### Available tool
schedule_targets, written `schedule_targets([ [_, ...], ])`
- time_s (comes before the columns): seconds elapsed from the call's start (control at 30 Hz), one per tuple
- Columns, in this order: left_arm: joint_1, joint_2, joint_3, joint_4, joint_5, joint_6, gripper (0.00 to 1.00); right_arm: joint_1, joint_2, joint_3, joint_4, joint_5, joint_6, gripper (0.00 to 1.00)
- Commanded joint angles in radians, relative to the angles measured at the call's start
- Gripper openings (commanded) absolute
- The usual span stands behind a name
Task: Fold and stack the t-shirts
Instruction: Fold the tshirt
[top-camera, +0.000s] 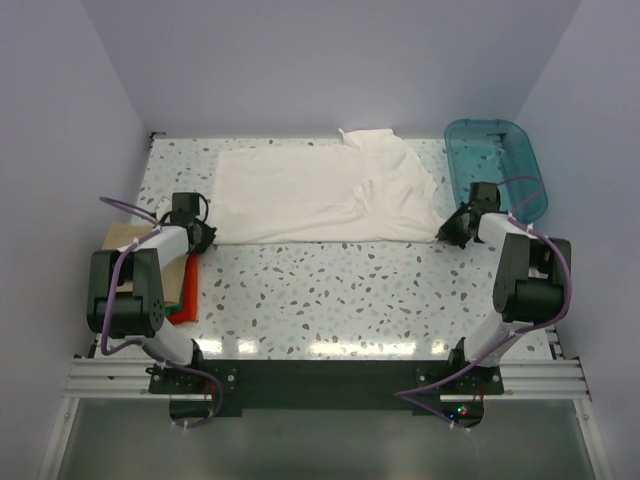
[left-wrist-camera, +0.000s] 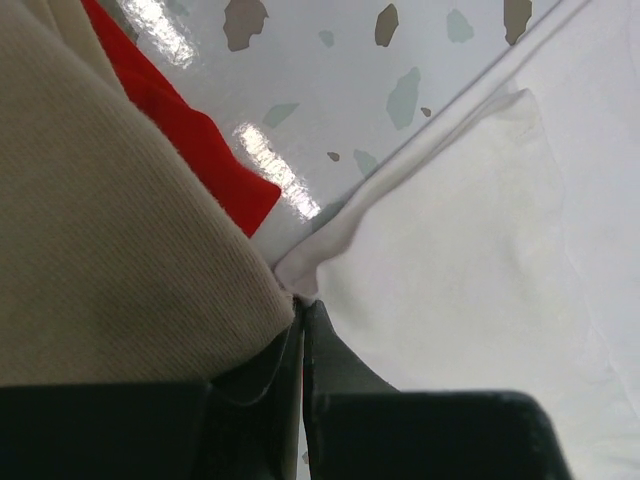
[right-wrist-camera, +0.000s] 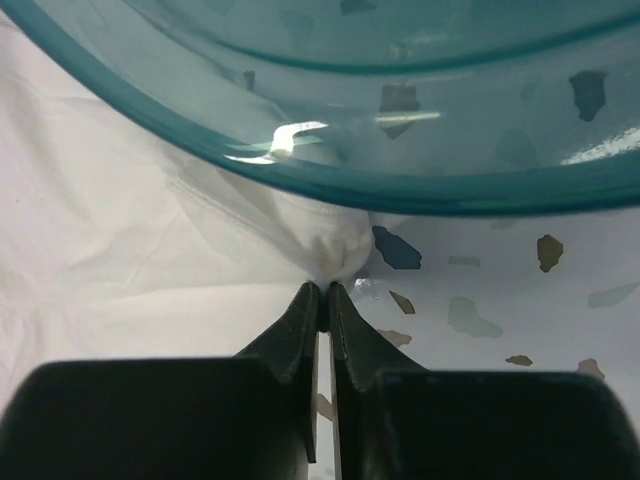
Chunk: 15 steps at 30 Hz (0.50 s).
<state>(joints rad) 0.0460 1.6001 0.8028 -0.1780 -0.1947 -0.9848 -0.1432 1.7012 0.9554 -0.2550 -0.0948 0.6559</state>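
I will pull my right gripper back from the teal bin and let go of the white t-shirt's corner on the bare speckled tabletop, because that part of the tabletop is farther back than my gripper.
A large white t-shirt (top-camera: 320, 190) lies spread across the far half of the table, partly folded over itself at the right. My left gripper (top-camera: 205, 238) is shut on its near left corner (left-wrist-camera: 300, 290), beside the folded tan shirt (left-wrist-camera: 110, 230) and red shirt (left-wrist-camera: 190, 135). My right gripper (top-camera: 447, 233) is shut on the shirt's near right corner (right-wrist-camera: 335, 255), bunched at the fingertips, just below the teal bin. The folded stack (top-camera: 180, 290) of tan, red and green shirts lies at the left edge under my left arm.
A teal plastic bin (top-camera: 495, 165) stands at the back right, its rim (right-wrist-camera: 300, 160) right in front of my right gripper. The speckled table (top-camera: 330, 290) shows between the arms. Walls close in left, right and back.
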Motion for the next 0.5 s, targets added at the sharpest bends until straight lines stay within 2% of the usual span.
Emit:
schedule_targets([
  [0.0, -0.006, -0.014, 0.050, 0.002, -0.025, 0.009, 0.00, -0.001, -0.014, 0.045, 0.011, 0.017, 0.002, 0.01],
  [0.2, -0.006, -0.083, 0.047, -0.052, -0.063, 0.014, 0.00, -0.007, -0.118, 0.034, -0.053, 0.040, -0.016, 0.00],
  [0.47, -0.005, -0.218, -0.011, -0.127, -0.098, 0.020, 0.00, -0.082, -0.265, -0.046, -0.122, 0.017, -0.045, 0.00],
])
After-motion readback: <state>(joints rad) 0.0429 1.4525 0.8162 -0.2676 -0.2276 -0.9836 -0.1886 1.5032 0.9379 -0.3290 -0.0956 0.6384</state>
